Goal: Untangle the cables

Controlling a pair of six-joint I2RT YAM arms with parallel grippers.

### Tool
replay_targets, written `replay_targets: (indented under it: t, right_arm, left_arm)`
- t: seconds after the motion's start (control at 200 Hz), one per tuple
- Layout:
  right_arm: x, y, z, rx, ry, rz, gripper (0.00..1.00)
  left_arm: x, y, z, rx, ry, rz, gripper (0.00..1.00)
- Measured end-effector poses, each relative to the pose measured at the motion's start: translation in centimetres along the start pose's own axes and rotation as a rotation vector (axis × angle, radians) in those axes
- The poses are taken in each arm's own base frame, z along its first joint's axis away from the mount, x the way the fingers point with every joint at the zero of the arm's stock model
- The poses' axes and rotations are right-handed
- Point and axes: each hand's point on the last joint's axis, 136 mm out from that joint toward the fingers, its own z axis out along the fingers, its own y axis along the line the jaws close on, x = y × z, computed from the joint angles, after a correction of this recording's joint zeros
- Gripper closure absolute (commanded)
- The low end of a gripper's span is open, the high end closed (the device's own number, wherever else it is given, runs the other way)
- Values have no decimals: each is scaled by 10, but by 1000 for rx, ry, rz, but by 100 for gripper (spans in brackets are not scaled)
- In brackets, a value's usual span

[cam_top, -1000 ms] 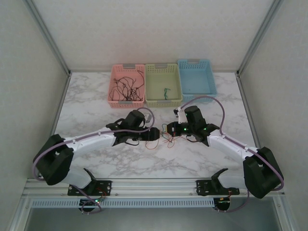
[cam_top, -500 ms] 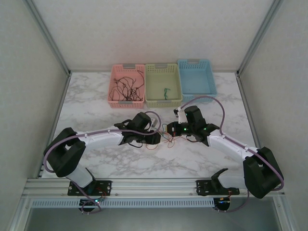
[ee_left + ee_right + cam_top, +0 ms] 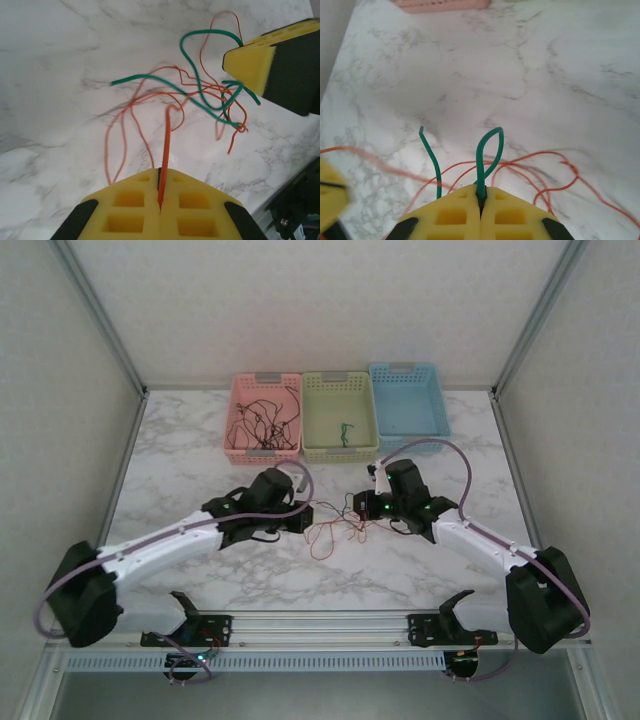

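The green wire is tangled with pieces of orange wire, so my right gripper will next pull away from my left gripper over the tabletop facing the blue basket (image 3: 401, 539) and let go of the green wire.
The cables (image 3: 334, 529) are a tangle of thin orange and green wires on the marble table between my two grippers. My left gripper (image 3: 303, 523) is shut on an orange wire (image 3: 167, 132), whose end is pinched between the yellow pads (image 3: 125, 210) in the left wrist view. My right gripper (image 3: 358, 508) is shut on a green wire (image 3: 488, 147), which loops up out of its closed pads (image 3: 520, 215). Orange strands (image 3: 547, 167) trail under it. The green wire (image 3: 200, 92) runs across the tangle to the right gripper's pad (image 3: 250, 62).
Three baskets stand in a row at the back of the table: a pink one (image 3: 236, 410) holding black wires (image 3: 265, 418), a light green one (image 3: 340, 452) with a small green wire (image 3: 346, 430), and a blue one (image 3: 408, 400). Lavender hoses loop along both arms.
My left gripper closed on the orange wire and drew back to the left, stretching the tangle out between the grippers. The right gripper stayed in place, shut on the green wire.
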Motion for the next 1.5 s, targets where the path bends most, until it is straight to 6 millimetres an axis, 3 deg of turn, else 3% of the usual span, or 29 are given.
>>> replay_targets:
  t: [0.21, 0.35, 0.496, 0.601, 0.961, 1.246, 1.386, 1.502]
  right_arm:
    - [-14, -43, -10, 123, -54, 101, 100]
    - [-20, -77, -21, 204, -99, 178, 100]
    - [-13, -119, -33, 300, -124, 282, 100]
    - [-3, -138, -40, 338, -126, 342, 100]
    - [-9, -144, -57, 339, -184, 371, 100]
    - [-17, -132, -53, 259, -196, 385, 100]
    - [-15, -133, -52, 261, -191, 387, 100]
    - [-6, -137, -48, 269, -170, 398, 100]
  left_arm:
    - [-18, 41, -79, -158, -150, -95, 100]
    - [-41, 68, -149, -256, -310, -194, 100]
    - [-56, 71, -214, -297, -455, -221, 100]
    - [-60, 68, -237, -296, -502, -210, 100]
    - [-52, 72, -223, -323, -427, -195, 100]
    - [-32, 59, -155, -184, -239, -203, 100]
    - [-40, 44, -141, -112, -206, -200, 100]
    - [-59, 26, -138, -53, -206, -191, 100]
